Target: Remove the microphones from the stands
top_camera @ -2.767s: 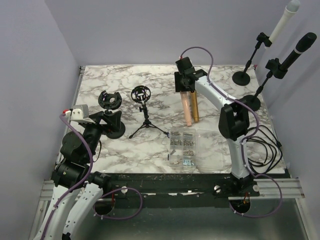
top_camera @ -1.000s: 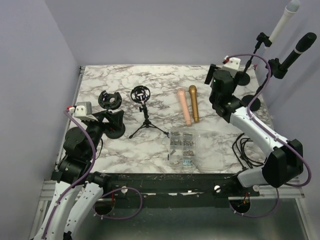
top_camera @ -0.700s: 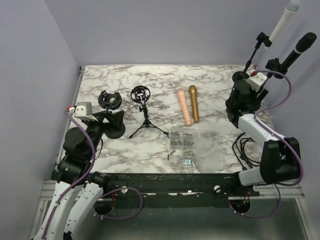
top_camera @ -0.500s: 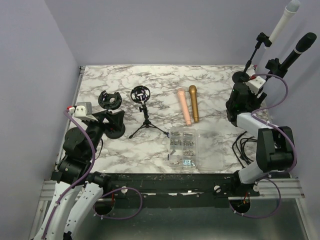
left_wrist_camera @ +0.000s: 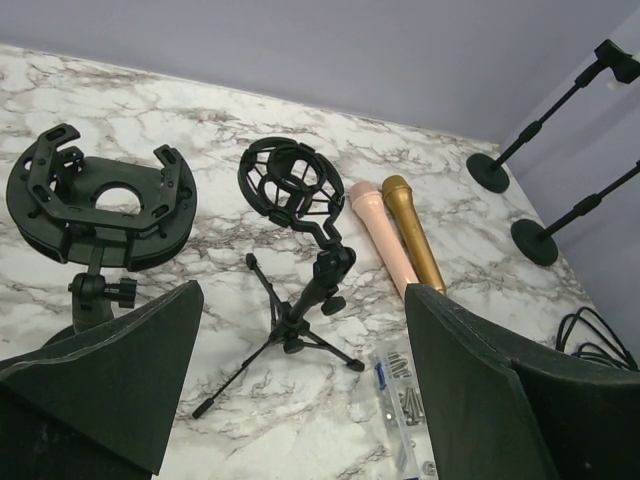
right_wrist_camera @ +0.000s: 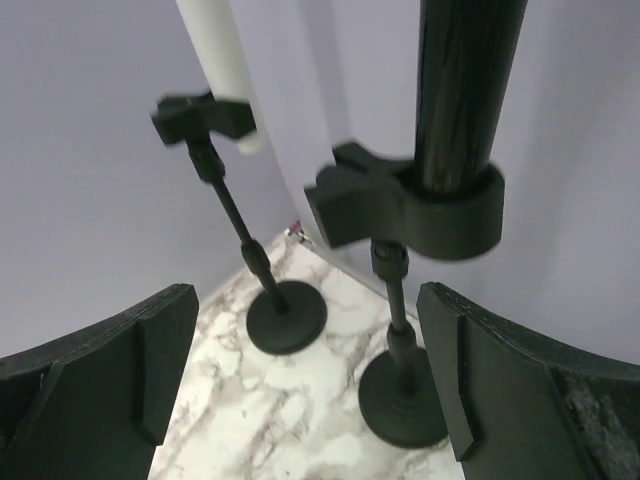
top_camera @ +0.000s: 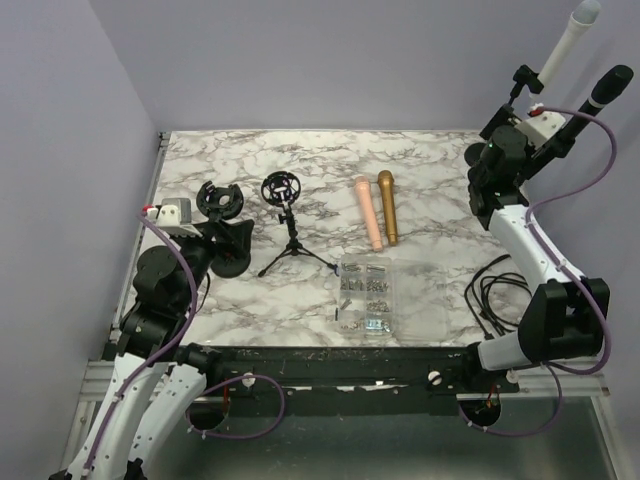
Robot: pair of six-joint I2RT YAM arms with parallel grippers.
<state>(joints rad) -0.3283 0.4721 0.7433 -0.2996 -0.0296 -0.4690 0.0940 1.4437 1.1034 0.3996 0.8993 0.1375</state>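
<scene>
I will lift my right gripper to its right in the top view and close it on the black microphone's handle, where the handle is clear of the black stand's clip (right_wrist_camera: pixel 430 205).
A black microphone (top_camera: pixel 608 88) (right_wrist_camera: pixel 465 80) sits in the clip (right_wrist_camera: pixel 430 205) of a black stand at the back right. Beside it a white microphone (top_camera: pixel 570 40) (right_wrist_camera: pixel 215 60) stands in its own stand. My right gripper (top_camera: pixel 510 140) (right_wrist_camera: pixel 310 390) is raised just short of the black stand's clip, open, with nothing between its fingers. The two round stand bases (right_wrist_camera: pixel 400 395) (right_wrist_camera: pixel 287 318) show below it. My left gripper (top_camera: pixel 222 238) (left_wrist_camera: pixel 300 400) hovers open over the table's left side, holding nothing.
A shock mount on a small tripod (top_camera: pixel 283 190) and another on a round base (top_camera: pixel 220 200) stand at the left. A pink microphone (top_camera: pixel 370 212) and a gold one (top_camera: pixel 387 205) lie mid-table. A clear screw box (top_camera: pixel 365 293) and black cables (top_camera: pixel 510 295) lie nearer.
My right arm left the two lying microphones, swung to the back right and rose to the black microphone's stand clip, its jaws opening wider. The left arm shifted only slightly.
</scene>
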